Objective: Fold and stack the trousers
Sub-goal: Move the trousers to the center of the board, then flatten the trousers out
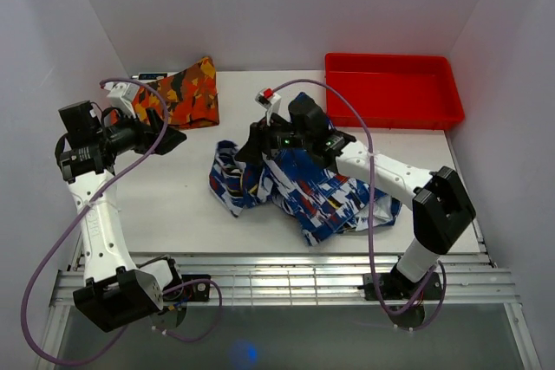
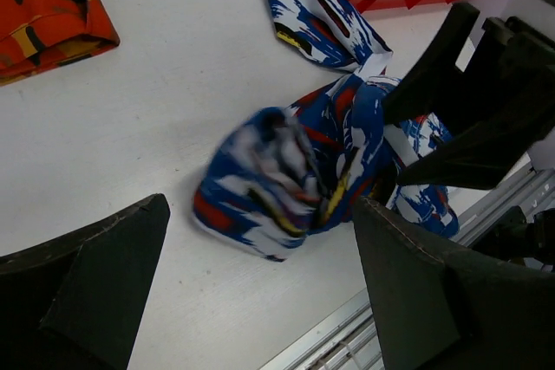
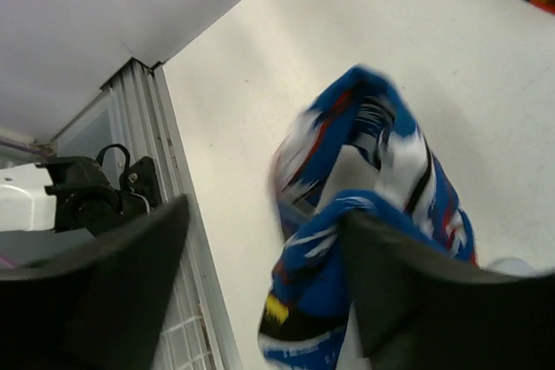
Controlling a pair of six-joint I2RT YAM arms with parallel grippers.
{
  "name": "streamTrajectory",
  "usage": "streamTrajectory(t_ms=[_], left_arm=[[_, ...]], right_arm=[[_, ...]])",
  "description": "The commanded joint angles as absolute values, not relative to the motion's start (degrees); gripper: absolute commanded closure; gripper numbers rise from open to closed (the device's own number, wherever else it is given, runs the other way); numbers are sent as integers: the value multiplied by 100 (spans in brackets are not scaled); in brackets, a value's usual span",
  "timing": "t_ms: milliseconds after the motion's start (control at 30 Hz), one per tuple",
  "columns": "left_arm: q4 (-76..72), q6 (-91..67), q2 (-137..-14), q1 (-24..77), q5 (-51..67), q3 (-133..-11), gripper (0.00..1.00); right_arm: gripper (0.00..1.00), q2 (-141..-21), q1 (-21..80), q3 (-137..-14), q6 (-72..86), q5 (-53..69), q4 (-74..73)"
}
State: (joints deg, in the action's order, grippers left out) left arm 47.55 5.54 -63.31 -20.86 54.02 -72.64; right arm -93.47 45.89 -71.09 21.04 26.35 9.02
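Observation:
My left gripper moves across, down and back onto the trousers' near corner (image 1: 314,236) (image 2: 446,223) next. It lies to the gripper's right in the top view and juts toward the bar.
The trousers (image 1: 290,186), blue and white with red patches, lie crumpled in a heap in the middle of the table. My right gripper (image 1: 249,150) is at the heap's upper left end with its jaws wide apart. In the right wrist view a blurred fold of the trousers (image 3: 373,171) hangs over the right-hand finger (image 3: 434,301) of that gripper (image 3: 264,214), lifted off the table. My left gripper (image 1: 173,139) is open and empty, to the left of the heap. In the left wrist view that gripper (image 2: 260,205) looks toward the bunched trousers (image 2: 286,171).
A folded orange, red and black patterned cloth (image 1: 186,93) lies at the back left and also shows in the left wrist view (image 2: 43,6). A red tray (image 1: 390,88) stands at the back right. A metal rail (image 1: 277,279) runs along the table's near edge.

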Motion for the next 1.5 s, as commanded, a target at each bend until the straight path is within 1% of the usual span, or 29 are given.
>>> streamTrajectory(t_ms=[0,33,67,100,133,167,200,233,300,333,367,433,467,500,533,567,600,633,667,700,733,800,833,900,1000,1167,1200,1367,1467], left_arm=[[4806,447,-6275,-2083,5352,-7453,2],[4895,709,-6328,-2083,5387,-7444,2],[4965,834,-6372,-2083,5431,-7392,2],[5096,931,-6416,-2083,5423,-7348,2],[5159,1027,-6477,-2083,5440,-7313,2],[5324,1255,-6625,-2092,5519,-7278,2],[5439,1413,-6723,-2083,5607,-7225,2],[5606,1606,-6819,-2083,5712,-7225,2],[5957,2071,-7083,-2040,5862,-7251,3],[6098,2248,-7154,-2004,5906,-7294,3],[6413,2450,-7215,-1943,5976,-7347,3],[6644,3075,-7146,-1487,6100,-7409,3],[6575,3181,-6937,-920,6004,-7366,3],[6426,3190,-6813,-592,5829,-7296,3],[6216,3095,-6725,-241,5340,-7112,2],[5918,3024,-6680,189,5074,-7076,2],[5854,2971,-6784,1020,4784,-7075,2],[5819,2910,-6933,1507,4155,-7101,2],[5784,2857,-7109,1938,3818,-7189,2],[5748,2778,-7484,2752,3519,-7224,4],[5687,2647,-7662,3073,3133,-7207,6],[5346,2610,-7979,3714,2902,-7041,9],[5344,2610,-8007,3900,2900,-7040,9],[4994,2934,-7998,4461,2542,-6716,8],[4546,3574,-7989,5121,1936,-6295,5],[3659,4612,-8033,5317,1644,-5968,2],[3508,5067,-7990,5317,1644,-5889,2],[2743,6151,-7866,5344,2214,-5432,2],[2751,6871,-7954,5370,2653,-5318,3]], right_arm=[[17,-9114,4422,-8460,1032,2856,452],[12,-9010,4369,-8612,280,2848,57],[9,-8922,4246,-8709,-110,2813,-904],[7,-8816,4202,-8771,-532,2612,-1323],[7,-8511,4149,-8650,-875,2445,-1684],[7,-8316,4088,-8509,-1575,2330,-2009],[8,-8132,4070,-8334,-1921,2164,-2622],[8,-7704,4069,-7853,-2203,2066,-2872],[8,-7271,4069,-7289,-2774,1996,-3424],[8,-6877,4069,-7008,-2812,1943,-3497],[8,-6682,4061,-6448,-2795,1847,-3533],[8,-6138,4017,-5996,-2760,1530,-3533],[8,-5996,3790,-5707,-2786,1477,-3525],[7,-5881,3579,-5635,-2873,1537,-3516],[7,-5767,2916,-5590,-2918,1669,-3577],[7,-5757,2509,-5572,-3014,1818,-3655],[6,-5774,2139,-5598,-3163,2133,-3761],[6,-5888,1788,-5625,-3416,2214,-3875],[6,-5984,1201,-5686,-3532,2293,-4181],[6,-6212,969,-5808,-3620,2311,-4358],[6,-6310,540,-5862,-3743,2303,-4716],[7,-6442,-58,-5802,-4023,2364,-4991],[7,-6451,-61,-5705,-4025,2321,-4992],[7,-6434,-395,-5494,-4454,2154,-5124],[7,-6381,-466,-5028,-4946,2031,-5334],[8,-6389,-466,-4615,-5396,2118,-5484],[9,-6416,-466,-4571,-5466,2109,-5519],[11,-6486,-440,-4255,-5739,2188,-5520],[14,-6539,-413,-4236,-5774,2390,-5441]])
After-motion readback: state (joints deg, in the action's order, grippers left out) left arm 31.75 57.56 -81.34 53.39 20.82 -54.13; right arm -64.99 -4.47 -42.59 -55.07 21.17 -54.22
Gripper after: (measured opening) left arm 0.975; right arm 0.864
